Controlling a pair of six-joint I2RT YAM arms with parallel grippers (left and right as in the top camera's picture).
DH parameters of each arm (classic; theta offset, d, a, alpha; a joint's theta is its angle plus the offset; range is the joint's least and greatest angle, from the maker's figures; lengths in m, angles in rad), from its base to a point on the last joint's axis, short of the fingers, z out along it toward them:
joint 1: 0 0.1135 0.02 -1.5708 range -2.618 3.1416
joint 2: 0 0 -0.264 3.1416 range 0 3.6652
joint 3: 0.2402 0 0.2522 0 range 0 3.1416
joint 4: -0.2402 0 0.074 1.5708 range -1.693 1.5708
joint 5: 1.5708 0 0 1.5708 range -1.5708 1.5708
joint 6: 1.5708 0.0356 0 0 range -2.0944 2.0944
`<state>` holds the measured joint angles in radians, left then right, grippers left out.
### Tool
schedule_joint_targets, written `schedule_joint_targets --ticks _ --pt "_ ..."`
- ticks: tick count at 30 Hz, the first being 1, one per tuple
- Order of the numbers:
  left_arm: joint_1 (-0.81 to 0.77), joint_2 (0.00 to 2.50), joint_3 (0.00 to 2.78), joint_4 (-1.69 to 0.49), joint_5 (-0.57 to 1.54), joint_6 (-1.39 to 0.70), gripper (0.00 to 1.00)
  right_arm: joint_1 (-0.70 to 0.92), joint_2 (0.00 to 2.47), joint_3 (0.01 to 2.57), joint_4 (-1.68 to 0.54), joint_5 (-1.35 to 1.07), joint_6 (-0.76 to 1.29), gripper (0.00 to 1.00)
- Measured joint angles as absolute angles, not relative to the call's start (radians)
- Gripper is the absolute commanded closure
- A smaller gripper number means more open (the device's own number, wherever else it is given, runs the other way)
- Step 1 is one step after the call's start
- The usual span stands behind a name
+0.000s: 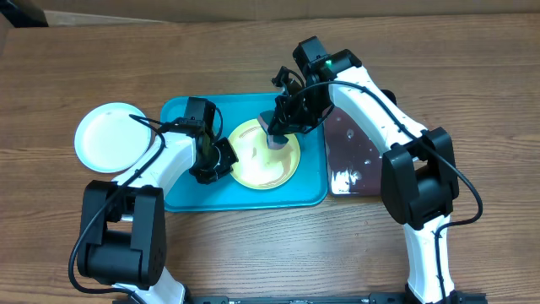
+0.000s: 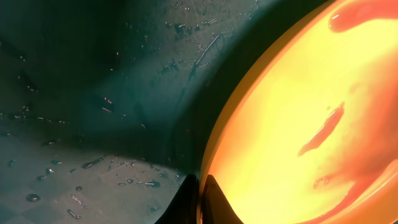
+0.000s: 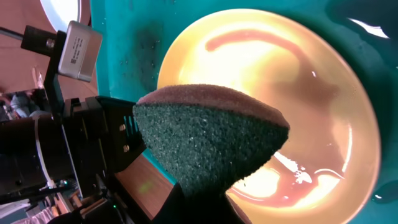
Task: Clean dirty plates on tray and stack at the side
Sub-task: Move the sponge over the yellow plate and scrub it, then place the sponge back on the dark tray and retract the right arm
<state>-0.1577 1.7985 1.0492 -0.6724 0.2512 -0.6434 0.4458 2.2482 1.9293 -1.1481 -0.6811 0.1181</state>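
I will next move my right gripper from the yellow-green plate [image 1: 268, 165] to the right in the overhead view and lower the sponge [image 3: 211, 140] into the black tray, because the black tray holds liquid.
The yellow-green plate [image 1: 268, 165] lies in the turquoise tray [image 1: 181, 196], wet, with reddish streaks. My left gripper [image 1: 216, 160] is shut on the plate's left rim; in the left wrist view its jaws [image 2: 199, 200] pinch the edge of the plate [image 2: 298, 124] above the tray floor [image 2: 93, 93]. My right gripper [image 1: 283, 125] is shut on a dark green sponge [image 3: 211, 140] and holds it above the plate [image 3: 311, 93]. A white plate [image 1: 108, 137] sits on the table left of the tray. I cannot make out the pale blue plate.
A smaller black tray [image 1: 350, 135] with dark liquid and white foam stands right of the turquoise tray, under my right arm. The wooden table extends on all sides. Water droplets dot the tray floor.
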Motion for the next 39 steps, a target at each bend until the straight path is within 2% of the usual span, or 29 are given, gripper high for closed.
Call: schedule_joint_targets --ticks 9,23,32,39 --pt "-0.158 1.798 1.049 -0.673 0.238 -0.558 0.89 0.428 2.248 1.929 -1.183 -0.554 0.105 0.96" --pt "-0.158 1.798 1.049 -0.677 0.201 -0.535 0.89 0.138 2.246 1.929 -1.377 -0.344 0.019 0.96" --pt "-0.158 1.798 1.049 -0.676 0.198 -0.523 0.89 0.14 2.241 1.927 -1.402 -0.121 0.026 0.96" --pt "-0.158 1.798 1.049 -0.677 0.197 -0.523 0.89 0.155 2.235 1.857 -1.346 -0.066 0.041 0.93"
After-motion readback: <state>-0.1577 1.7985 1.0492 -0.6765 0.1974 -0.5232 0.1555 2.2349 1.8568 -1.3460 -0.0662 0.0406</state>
